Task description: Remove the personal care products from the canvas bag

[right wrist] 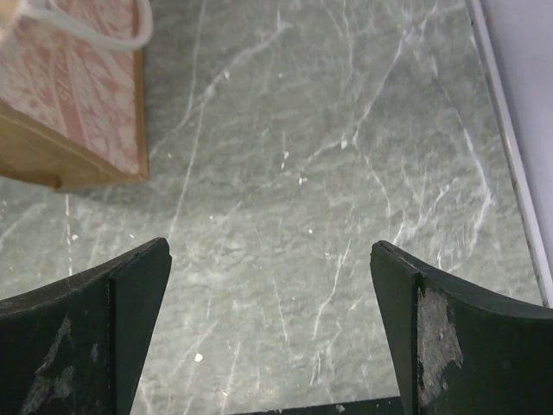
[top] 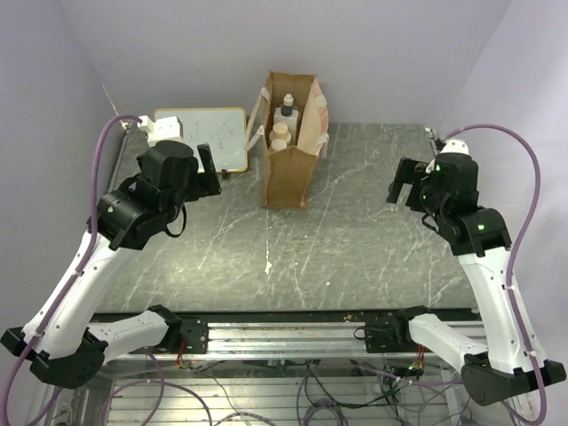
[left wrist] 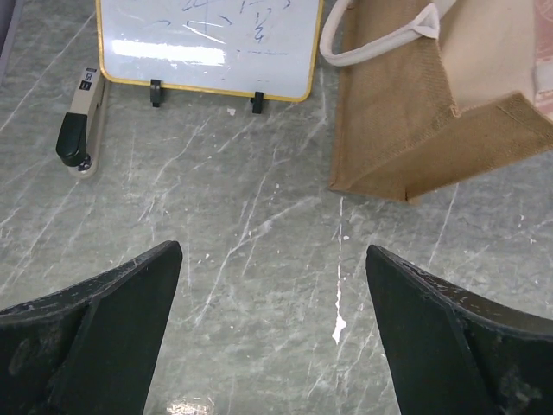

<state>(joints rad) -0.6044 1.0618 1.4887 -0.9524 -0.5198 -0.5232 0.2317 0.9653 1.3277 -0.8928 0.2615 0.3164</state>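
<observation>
The left gripper moves outward toward the bag next, to pinch the bag's rim at the whiteboard-side handle's near end (top: 264, 134) (left wrist: 429, 24), a thin edge that lies outward of the gripper.
The tan canvas bag (top: 288, 173) stands upright at the back middle of the table, cream handles hanging at its sides. Up to three pale bottles show in its open top: a white one (top: 286, 114) and cream round caps (top: 280, 133) below it; the rest are hidden inside. My left gripper (top: 211, 173) is open and empty, left of the bag. In the left wrist view the bag's lower corner (left wrist: 406, 138) lies ahead right of the gripper (left wrist: 272, 259). My right gripper (top: 404, 189) is open and empty, well right of the bag. The right wrist view shows the bag's pink-patterned side (right wrist: 78, 95) far left of the gripper (right wrist: 270, 251).
A yellow-framed whiteboard (top: 209, 133) stands just left of the bag, also in the left wrist view (left wrist: 207, 39). A stapler-like tool (left wrist: 79, 125) lies beside it, by the left wall (top: 164, 129). The table's right edge (right wrist: 510, 173) meets the wall.
</observation>
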